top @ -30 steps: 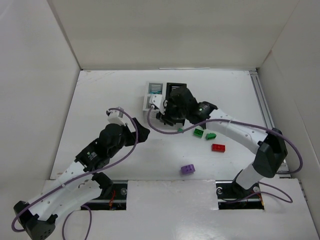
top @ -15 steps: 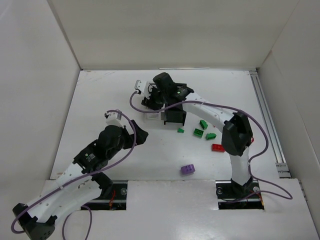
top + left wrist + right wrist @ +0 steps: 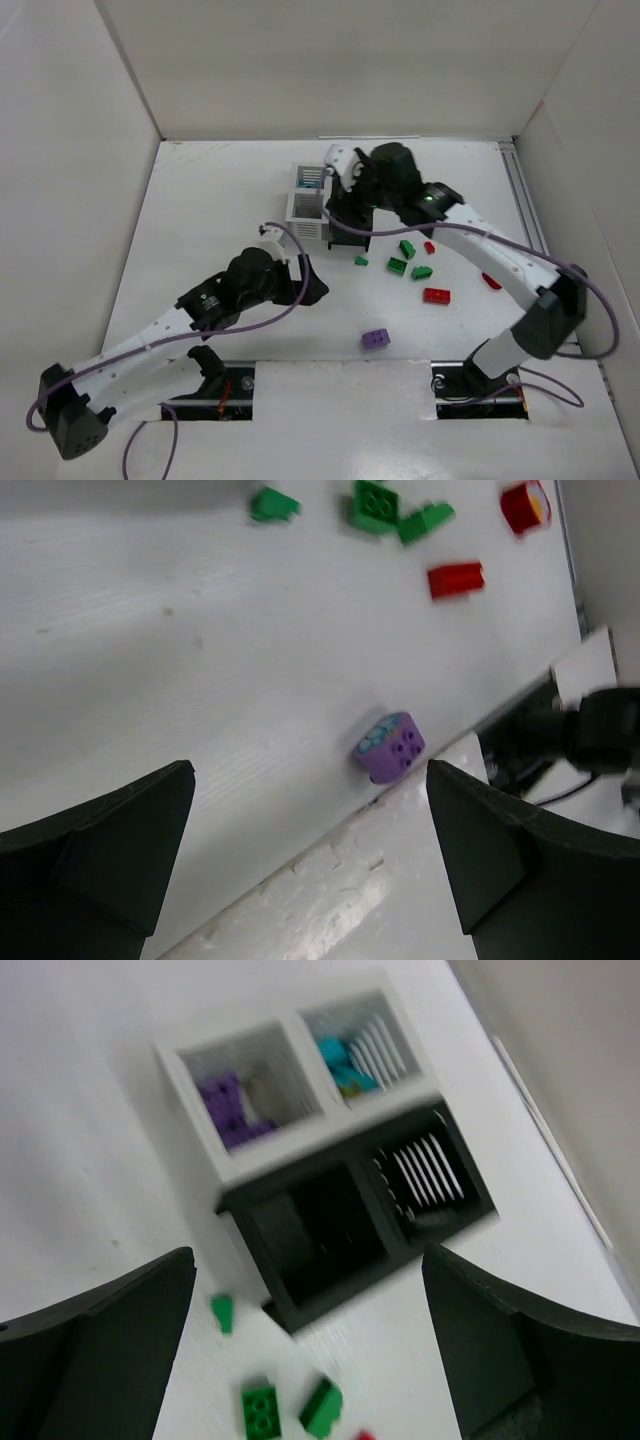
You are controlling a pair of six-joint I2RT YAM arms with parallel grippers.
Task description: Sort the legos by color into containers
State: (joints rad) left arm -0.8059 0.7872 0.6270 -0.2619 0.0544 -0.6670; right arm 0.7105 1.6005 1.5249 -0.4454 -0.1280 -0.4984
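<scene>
Next, my left gripper moves down to the right in the top view onto the purple lego (image 3: 375, 339) (image 3: 391, 748), below it that way, still outside the white container.
The white container (image 3: 188, 1061) holds purple legos (image 3: 228, 1110) in one compartment and teal legos (image 3: 340, 1060) in the other. The black container (image 3: 250, 1202) stands against it and looks empty. My right gripper (image 3: 310, 1350) hangs open just above the black container (image 3: 343, 238), holding nothing. Green legos (image 3: 397, 265) and red legos (image 3: 436, 294) lie scattered right of the containers. A purple lego (image 3: 390, 748) with a teal print on its side lies near the table's front edge. My left gripper (image 3: 310, 860) is open above the table, short of that purple lego (image 3: 375, 339).
White walls close in the table on three sides. A rail (image 3: 527, 215) runs along the right edge. A raised white ledge (image 3: 400, 880) borders the front, just in front of the purple lego. A red lego (image 3: 491, 281) lies partly under the right arm.
My right gripper has opened wide and its arm has swung about over the containers. My left arm has reached forward and to the right, closer to the purple lego.
</scene>
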